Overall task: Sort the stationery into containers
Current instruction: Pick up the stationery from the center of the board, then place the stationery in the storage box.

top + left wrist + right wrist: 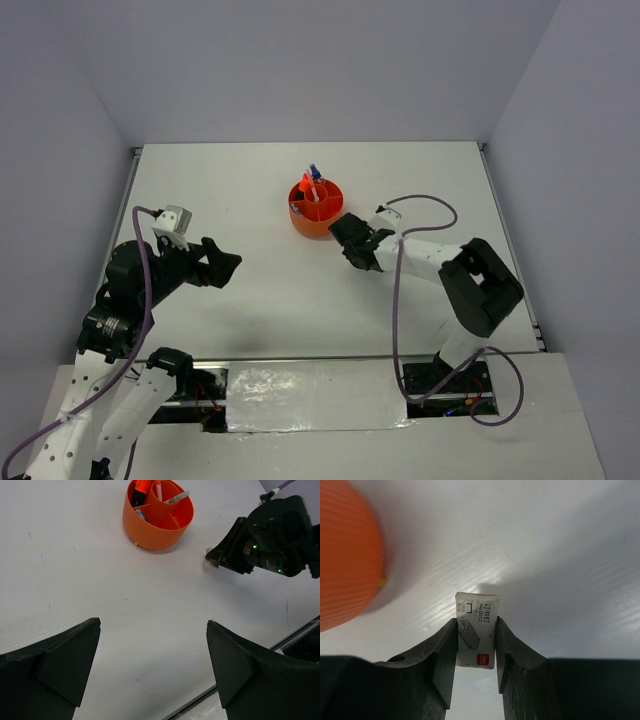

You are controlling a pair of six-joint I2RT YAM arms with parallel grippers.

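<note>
The tub's empty section (331, 205) is farther out than my right gripper and to its left in the top view, so I should go up, cross the tub's rim and release the box.
The round orange tub (316, 207) stands at the table's middle back; it also shows in the left wrist view (157, 517) and the right wrist view (345, 555). It holds an orange-ended highlighter (141, 487), a pink pen (158, 489), a grey pen (177, 498) and a small blue item (140, 514). My right gripper (352, 242) is just right of the tub and shut on a small white box (476, 611) printed with a staples drawing. I cannot tell whether the box touches the table. My left gripper (225, 265) is open and empty (153, 624), far left of the tub.
White walls close in the table at the back and both sides. A metal rail (300, 362) runs along the near edge between the arm bases. A purple cable (425, 200) loops over the right arm.
</note>
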